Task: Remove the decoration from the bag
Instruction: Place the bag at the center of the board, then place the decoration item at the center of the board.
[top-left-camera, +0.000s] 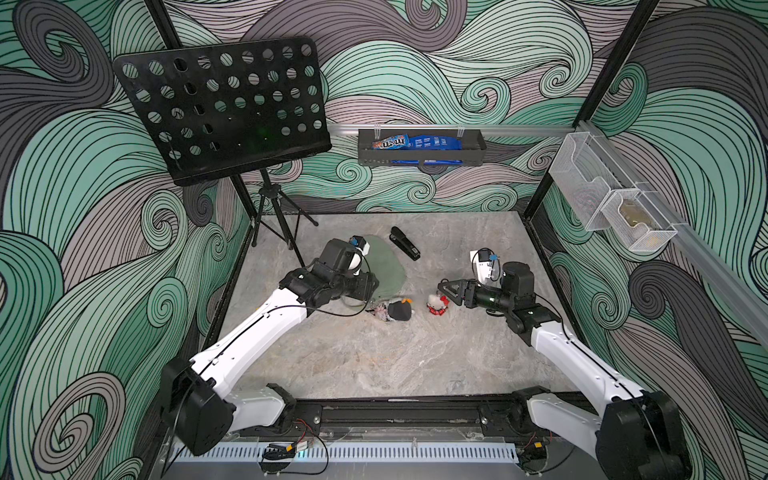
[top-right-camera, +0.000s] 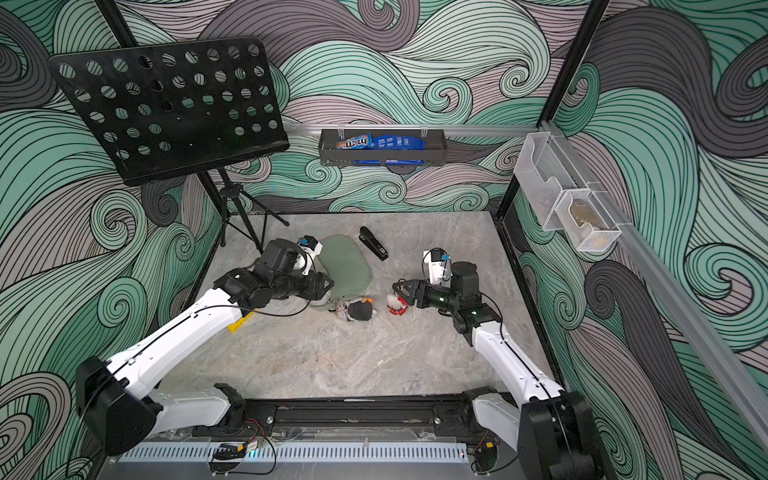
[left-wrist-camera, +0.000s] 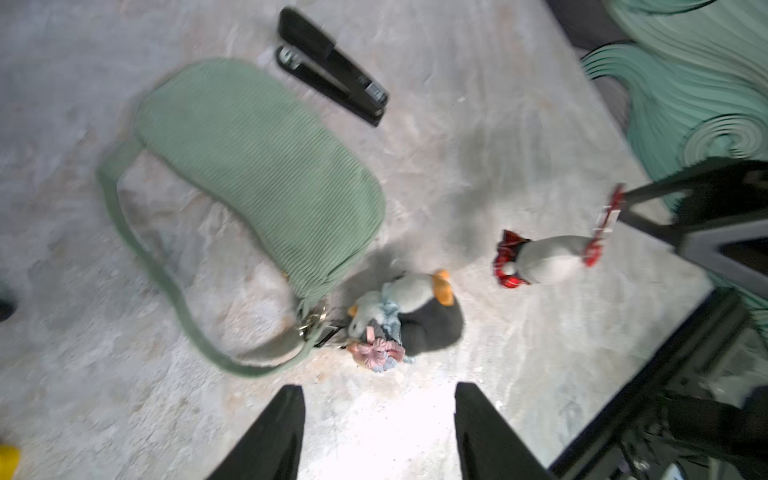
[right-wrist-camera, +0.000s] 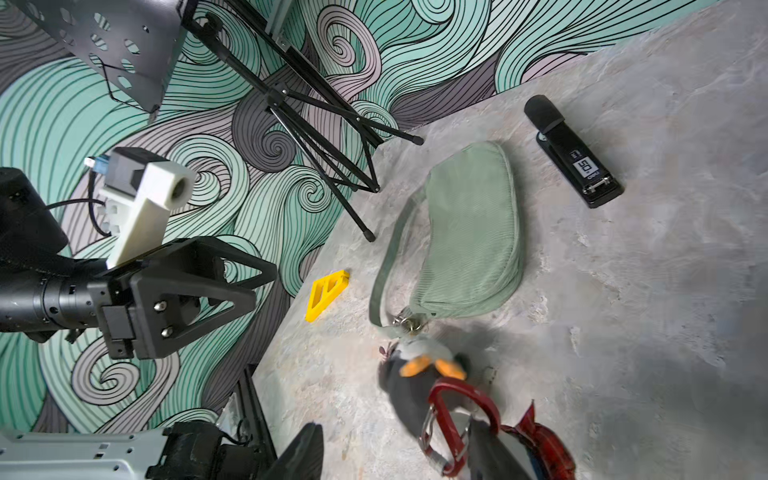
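Note:
I will next tilt my left gripper up, move across and close on the red carabiner (left-wrist-camera: 605, 225) beyond the penguin: its loop stands upright.
The sage-green bag (top-left-camera: 384, 266) (right-wrist-camera: 473, 232) lies flat on the table with its strap (left-wrist-camera: 137, 249) looped beside it. A black penguin decoration (top-left-camera: 400, 311) (left-wrist-camera: 432, 328) with orange feet lies at the bag's metal ring (left-wrist-camera: 311, 320). A white plush decoration (top-left-camera: 435, 301) (left-wrist-camera: 548, 257) in a red plaid skirt hangs in the air from my right gripper. Its red carabiner (right-wrist-camera: 439, 419) hangs on one finger of my right gripper (top-left-camera: 442, 289) (right-wrist-camera: 399, 449), which is open. My left gripper (top-left-camera: 368, 293) (left-wrist-camera: 378, 411) hovers open over the bag's ring end, holding nothing.
A black stapler (top-left-camera: 404, 243) lies behind the bag. A music stand (top-left-camera: 224, 108) has its tripod legs (top-left-camera: 274, 220) on the back left corner. A small yellow piece (right-wrist-camera: 326, 295) lies by the left wall. A black basket (top-left-camera: 419, 147) and clear bins (top-left-camera: 611, 195) hang on the walls.

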